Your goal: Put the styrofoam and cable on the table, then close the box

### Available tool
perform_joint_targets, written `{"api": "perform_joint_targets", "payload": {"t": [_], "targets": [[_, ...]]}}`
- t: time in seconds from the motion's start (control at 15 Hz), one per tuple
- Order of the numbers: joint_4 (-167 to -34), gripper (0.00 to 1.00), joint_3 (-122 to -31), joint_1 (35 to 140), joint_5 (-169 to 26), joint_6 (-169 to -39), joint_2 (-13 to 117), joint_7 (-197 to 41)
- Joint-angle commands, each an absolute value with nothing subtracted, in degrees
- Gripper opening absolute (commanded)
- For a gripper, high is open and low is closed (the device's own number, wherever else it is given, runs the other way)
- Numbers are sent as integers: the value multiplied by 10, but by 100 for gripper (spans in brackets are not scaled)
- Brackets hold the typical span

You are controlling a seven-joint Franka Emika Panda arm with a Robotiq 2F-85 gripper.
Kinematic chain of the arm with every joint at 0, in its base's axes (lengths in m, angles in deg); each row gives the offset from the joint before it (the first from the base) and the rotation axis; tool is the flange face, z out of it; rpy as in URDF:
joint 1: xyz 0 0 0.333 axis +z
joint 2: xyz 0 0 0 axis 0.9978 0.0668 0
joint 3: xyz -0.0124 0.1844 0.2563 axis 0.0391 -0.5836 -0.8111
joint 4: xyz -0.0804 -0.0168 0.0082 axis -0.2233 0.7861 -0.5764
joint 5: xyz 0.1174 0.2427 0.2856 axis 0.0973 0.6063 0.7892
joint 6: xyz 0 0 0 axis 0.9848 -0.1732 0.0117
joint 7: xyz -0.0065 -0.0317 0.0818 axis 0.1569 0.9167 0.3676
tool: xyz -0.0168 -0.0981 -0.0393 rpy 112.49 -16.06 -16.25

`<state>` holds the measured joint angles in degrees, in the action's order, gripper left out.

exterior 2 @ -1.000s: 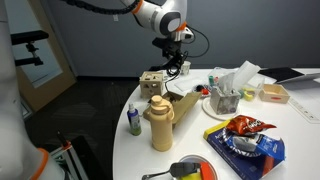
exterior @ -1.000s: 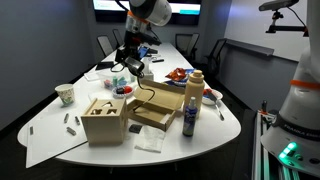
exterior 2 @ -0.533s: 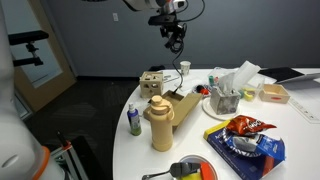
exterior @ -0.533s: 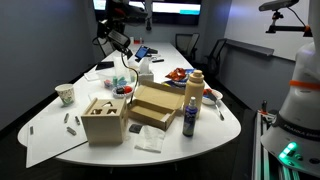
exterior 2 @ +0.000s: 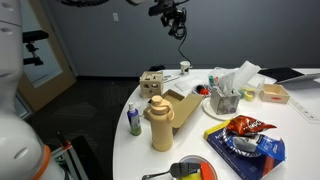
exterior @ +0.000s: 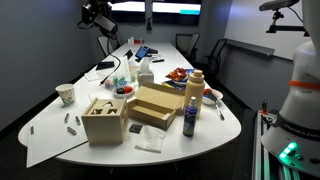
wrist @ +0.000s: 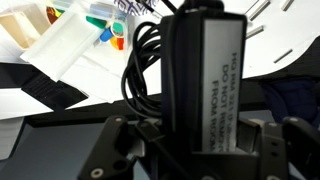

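The black power brick is still high, so my gripper needs to lower next toward the clear table [exterior: 97, 93] between the pale wooden cube box and the plate.
My gripper [exterior: 97, 15] is high above the far part of the white table [exterior: 55, 140]; it also shows in the other exterior view [exterior 2: 172, 12]. It is shut on a black power brick with a white label [wrist: 205, 70], and the thin black cable [wrist: 140, 60] loops beside it and hangs below [exterior 2: 181, 28]. The tan cardboard box [exterior: 155, 104] lies on the table near the front, partly hidden behind a tan jug [exterior 2: 180, 97]. Its flap stands open, raised at the back of the box. A white flat piece [exterior: 150, 140], perhaps the styrofoam, lies in front of the box.
A pale wooden cube box [exterior: 104, 120] stands beside the cardboard box. A tan jug [exterior: 195, 90], a blue bottle [exterior: 189, 115], a paper cup [exterior: 66, 94], a chips bag [exterior 2: 245, 128] and a tissue box [exterior 2: 228, 95] crowd the table's near end. Chairs stand at the far side.
My gripper has risen from just above the cardboard box to high over the table's far part, carrying the power brick and cable. The box flap looks about the same as a second ago.
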<state>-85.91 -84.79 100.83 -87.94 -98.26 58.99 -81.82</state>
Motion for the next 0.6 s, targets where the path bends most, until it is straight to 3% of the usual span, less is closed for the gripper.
{"api": "perform_joint_targets", "payload": {"t": [0.0, 0.53], "targets": [[-788, 7, -843, 999, -855, -973, 662, -791], [-699, 7, -862, 970, -764, -971, 796, -704]]}}
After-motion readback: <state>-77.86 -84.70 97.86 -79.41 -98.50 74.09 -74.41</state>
